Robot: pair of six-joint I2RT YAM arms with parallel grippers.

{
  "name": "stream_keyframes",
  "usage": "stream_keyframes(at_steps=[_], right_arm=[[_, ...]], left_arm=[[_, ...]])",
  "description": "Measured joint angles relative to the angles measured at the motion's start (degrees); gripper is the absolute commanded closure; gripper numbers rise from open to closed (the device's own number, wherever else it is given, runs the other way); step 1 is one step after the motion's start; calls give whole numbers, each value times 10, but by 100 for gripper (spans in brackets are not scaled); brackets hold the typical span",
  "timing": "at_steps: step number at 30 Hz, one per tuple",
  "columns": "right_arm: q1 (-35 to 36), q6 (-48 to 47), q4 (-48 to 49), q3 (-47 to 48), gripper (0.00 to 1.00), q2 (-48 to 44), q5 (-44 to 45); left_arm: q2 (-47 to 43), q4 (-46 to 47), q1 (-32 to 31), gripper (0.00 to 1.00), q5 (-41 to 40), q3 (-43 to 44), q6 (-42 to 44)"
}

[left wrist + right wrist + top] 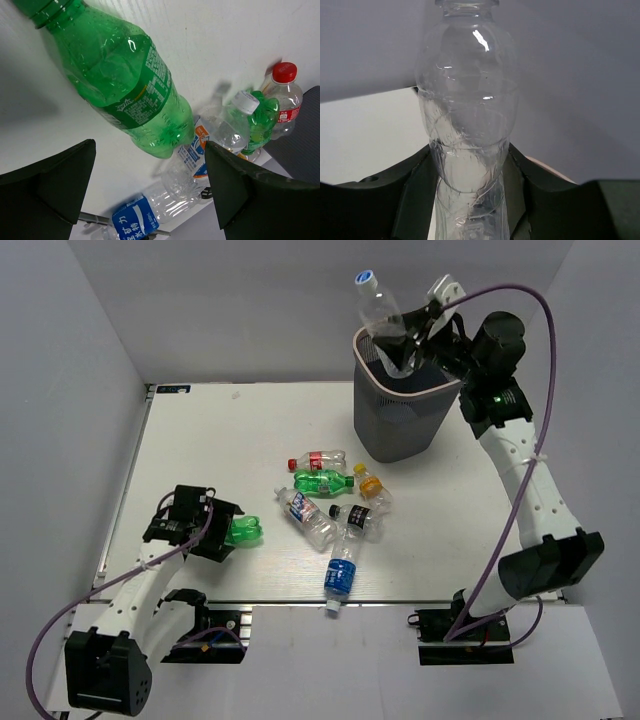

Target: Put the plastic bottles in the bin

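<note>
The green bottle lies below the open fingers of the robot's left gripper, so that gripper needs to come down next onto the dark label around the bottle's middle, with those fingers on both sides of the bottle's body.
My right gripper (412, 332) is up over the dark mesh bin (400, 430), shut on a clear bottle (378, 302) with a blue-and-white cap, upright at the bin's mouth. In the right wrist view both fingers (415, 195) press the bottle's (467, 115) narrow waist. My left gripper (212, 530) is low at the table's left and open. A green bottle (245, 531) lies just ahead of its fingertips; its body (125, 85) is beyond the fingers (235, 185), not between them.
Several more bottles lie mid-table: a red-capped one (318, 460), a green one (325, 481), an orange-capped one (372, 487), a black-labelled one (358, 518) and a blue-labelled one (342, 575) at the near edge. Grey walls close in the table.
</note>
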Motion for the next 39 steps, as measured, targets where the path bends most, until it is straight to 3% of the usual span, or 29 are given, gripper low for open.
stream_keyframes(at_steps=[2, 3, 4, 7, 11, 15, 18, 19, 21, 22, 24, 25, 27, 29, 30, 33, 39], right_arm=[[-1, 6, 30, 7, 64, 19, 50], [-2, 5, 38, 7, 51, 29, 73], [-4, 3, 41, 8, 25, 39, 89], [-8, -4, 31, 37, 10, 88, 130], [-19, -12, -3, 33, 10, 117, 155], [-32, -7, -8, -13, 10, 88, 149], [-40, 0, -10, -64, 17, 33, 104], [-41, 2, -7, -83, 20, 13, 81], [-42, 1, -17, -122, 28, -32, 15], [-42, -2, -21, -140, 31, -53, -22], [-41, -11, -43, -171, 39, -84, -97], [-40, -18, -54, -187, 39, -95, -136], [-40, -44, -87, -221, 36, -109, -196], [-40, -93, -143, -249, 31, -114, -233], [-38, -129, -176, -264, 25, -115, -242], [-33, -252, -275, -311, 19, -122, -244], [-15, -481, -428, -397, 23, -140, -205]], left_arm=[[4, 10, 0, 1, -3, -4, -2], [6, 15, 0, 1, -4, -8, -3], [9, 19, 0, 1, -5, -11, -4], [26, 38, 0, 1, -7, -21, -5], [60, 55, 0, 1, -11, -27, -7], [76, 75, 0, 3, -19, -33, -7], [86, 85, 0, 17, -29, -37, -9], [93, 88, 0, 27, -32, -37, -9], [108, 96, 0, 38, -31, -36, -11], [110, 101, 0, 50, -31, -35, -12], [113, 108, 0, 59, -32, -34, -6], [113, 109, 0, 68, -31, -34, -3], [109, 107, 0, 75, -31, -33, 13], [99, 91, 0, 82, -30, -21, 39], [90, 87, -1, 82, -26, -9, 61], [64, 111, -4, 84, 6, 51, 137], [70, 301, -26, 87, 144, 164, 244]])
